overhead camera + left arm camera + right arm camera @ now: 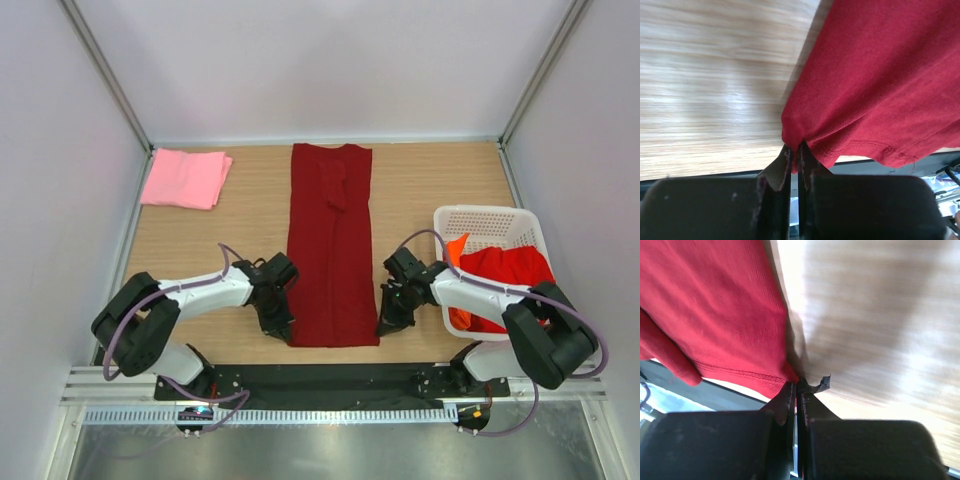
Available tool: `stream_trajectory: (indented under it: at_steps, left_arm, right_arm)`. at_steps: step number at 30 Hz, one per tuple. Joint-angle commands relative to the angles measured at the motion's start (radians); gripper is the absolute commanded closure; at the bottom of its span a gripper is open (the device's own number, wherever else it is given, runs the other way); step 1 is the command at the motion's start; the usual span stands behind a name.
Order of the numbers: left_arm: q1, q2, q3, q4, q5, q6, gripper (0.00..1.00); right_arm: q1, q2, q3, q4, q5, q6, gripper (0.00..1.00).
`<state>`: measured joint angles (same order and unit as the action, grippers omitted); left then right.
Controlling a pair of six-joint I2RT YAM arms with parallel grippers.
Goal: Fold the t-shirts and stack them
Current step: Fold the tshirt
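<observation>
Next I should lift the corner of the t-shirt's hem outward in my right gripper, onto the far part of the folded t-shirt's basket-side edge (367, 211), and let it go there, because the t-shirt lies stretched long.
A dark red t-shirt (331, 245) lies folded into a long narrow strip down the middle of the table. My left gripper (283, 330) is shut on its near left corner; the left wrist view shows the cloth (880, 85) pinched at the gripper (796, 148). At the near right corner my right gripper (385, 326) is shut on the hem, and the right wrist view has the cloth (715, 315) held at the gripper (796, 386). A folded light pink t-shirt (186, 178) rests at the back left. Bright red (505, 270) and orange (456, 248) t-shirts sit in the basket.
A white slotted basket (490, 218) stands on the right side of the table next to my right arm. White walls enclose the table on three sides. A black strip (330, 380) runs along the near edge between the arm bases.
</observation>
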<state>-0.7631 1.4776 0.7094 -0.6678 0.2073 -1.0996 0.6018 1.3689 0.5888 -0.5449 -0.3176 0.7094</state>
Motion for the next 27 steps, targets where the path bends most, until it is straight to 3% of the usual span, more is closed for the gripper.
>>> stream_trajectory:
  at_steps: [1, 5, 9, 15, 21, 27]
  left_arm:
    - [-0.036, -0.011, -0.042, 0.028, -0.086, -0.034, 1.00]
    - [-0.051, -0.042, -0.030, 0.025, -0.085, -0.045, 1.00]
    - [-0.054, -0.048, 0.004, 0.004, -0.091, -0.043, 1.00]
    - [-0.053, -0.082, 0.174, -0.160, -0.199, 0.015, 1.00]
    - [0.016, -0.016, 0.404, -0.285, -0.270, 0.113, 1.00]
    - [0.151, 0.148, 0.610, -0.300, -0.261, 0.231, 1.00]
  right_arm:
    - [-0.004, -0.050, -0.049, -0.055, 0.020, -0.031, 0.99]
    - [-0.004, -0.123, -0.055, -0.037, -0.023, 0.008, 0.99]
    - [-0.002, -0.099, -0.028, -0.023, -0.070, 0.015, 0.99]
    - [-0.048, -0.122, 0.112, -0.130, -0.073, -0.004, 0.99]
    - [-0.232, -0.019, 0.319, -0.220, -0.090, -0.148, 0.99]
    - [-0.287, 0.200, 0.514, -0.199, -0.120, -0.263, 0.99]
